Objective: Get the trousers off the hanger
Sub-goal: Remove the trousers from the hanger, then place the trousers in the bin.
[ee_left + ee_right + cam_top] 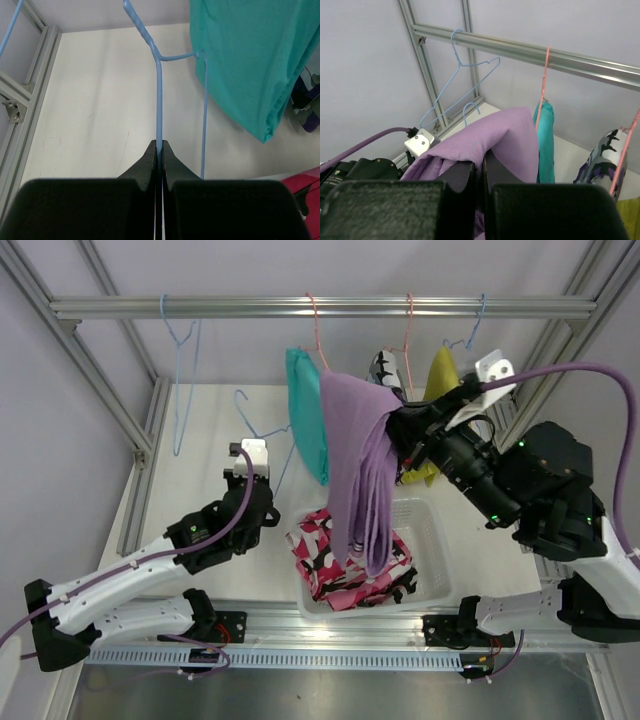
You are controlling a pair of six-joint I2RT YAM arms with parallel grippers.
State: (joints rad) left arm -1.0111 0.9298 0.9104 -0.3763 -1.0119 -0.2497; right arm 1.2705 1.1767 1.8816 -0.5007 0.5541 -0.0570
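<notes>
The lilac trousers hang free of any hanger, so the robot's right gripper will next go down and back over the pink-black-white camouflage trousers in the basket.
My right gripper is shut on the plain lilac trousers and holds them up over the basket; the wrist view shows the cloth draped over my closed gripper. The teal trousers hang on a pink hanger on the rail. The purple-grey camouflage trousers and the mustard yellow trousers hang further right. The pink-black-white camouflage trousers lie in the white basket. My left gripper is shut on the wire of a bare blue hanger, off the rail.
A second bare blue hanger hangs at the left of the metal rail. Frame posts stand at both back corners. The teal trousers hang just right of the held hanger.
</notes>
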